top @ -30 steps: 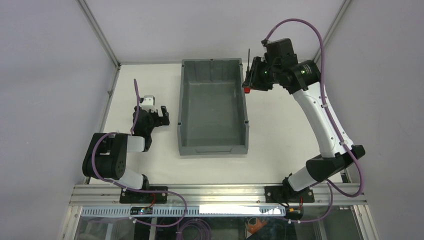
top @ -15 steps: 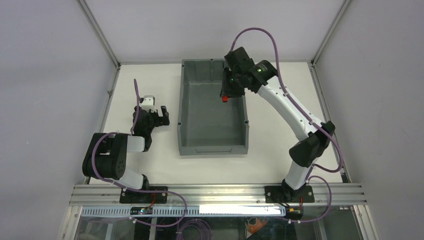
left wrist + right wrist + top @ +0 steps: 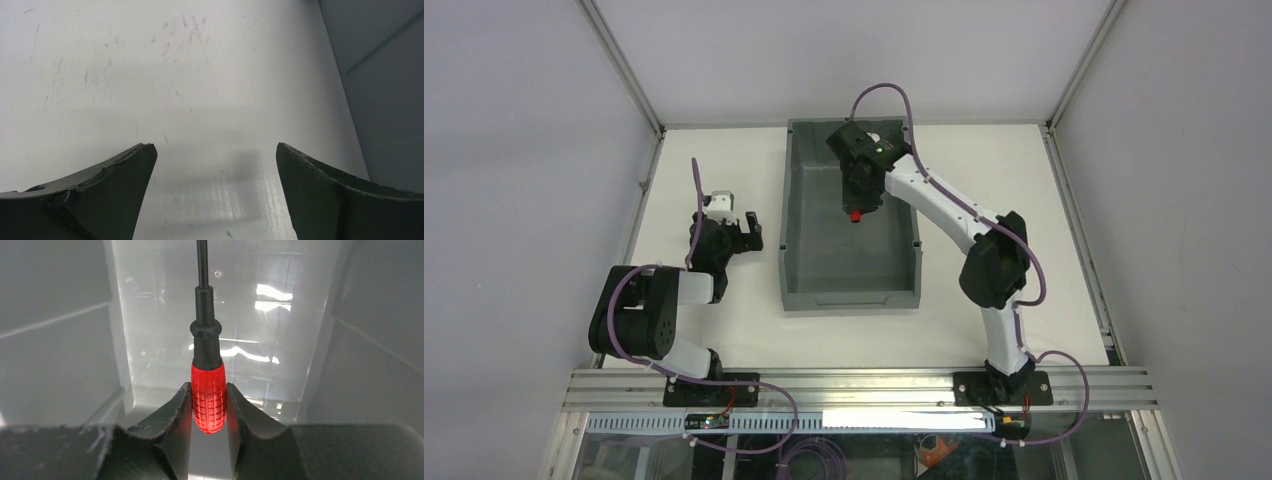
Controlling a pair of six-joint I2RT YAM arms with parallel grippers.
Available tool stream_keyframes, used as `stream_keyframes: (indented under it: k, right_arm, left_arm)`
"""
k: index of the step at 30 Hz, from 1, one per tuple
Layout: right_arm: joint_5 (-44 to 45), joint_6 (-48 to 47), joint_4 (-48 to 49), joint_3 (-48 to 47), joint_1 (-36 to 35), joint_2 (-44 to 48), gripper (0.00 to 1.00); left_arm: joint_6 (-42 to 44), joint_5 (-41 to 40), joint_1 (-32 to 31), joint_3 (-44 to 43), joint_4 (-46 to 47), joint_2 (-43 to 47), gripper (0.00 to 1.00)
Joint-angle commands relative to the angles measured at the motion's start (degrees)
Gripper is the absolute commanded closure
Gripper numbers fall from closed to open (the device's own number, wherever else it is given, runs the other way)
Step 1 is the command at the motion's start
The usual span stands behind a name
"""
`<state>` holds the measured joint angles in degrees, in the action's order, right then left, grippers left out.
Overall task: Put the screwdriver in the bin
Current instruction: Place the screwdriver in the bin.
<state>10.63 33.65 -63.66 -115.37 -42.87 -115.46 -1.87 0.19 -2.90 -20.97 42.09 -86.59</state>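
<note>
My right gripper lowers between the bin's grey sides to the bin's bottom next and releases the screwdriver (image 3: 208, 397), since it still hangs well above that bare bottom.
My right gripper (image 3: 855, 207) hangs over the back half of the grey bin (image 3: 785, 222), inside its walls as seen from above. It is shut on the screwdriver (image 3: 208, 397). In the right wrist view both fingers press the red ribbed handle, and the black shaft points away toward the bin's back wall. From above, only the red handle end (image 3: 854, 214) shows under the wrist. My left gripper (image 3: 729, 226) rests low over the white table to the left of the bin. Its jaws stand wide open (image 3: 215, 145) with nothing between them.
The bin's tall grey walls (image 3: 55, 340) close in on both sides of the right gripper. In the left wrist view, the bin's outer wall (image 3: 390, 75) stands to the right. Metal frame posts (image 3: 624, 70) edge the table at the back corners.
The right arm has swung left from beyond the bin's right rear rim to over the bin's inside, carrying the screwdriver. The left arm has not moved.
</note>
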Motion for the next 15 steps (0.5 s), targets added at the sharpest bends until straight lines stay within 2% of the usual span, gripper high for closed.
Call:
stream_keyframes:
  k: [1, 15]
  right_arm:
    - [2.86, 2.00, 2.47, -3.56, -0.54, -2.98, 0.88]
    - [3.44, 2.68, 2.84, -6.37, -0.63, -14.52, 0.88]
  left_arm:
    - [1.34, 0.94, 0.34, -1.00, 3.79, 0.31, 0.01]
    - [1.34, 0.94, 0.34, -1.00, 3.79, 0.28, 0.01]
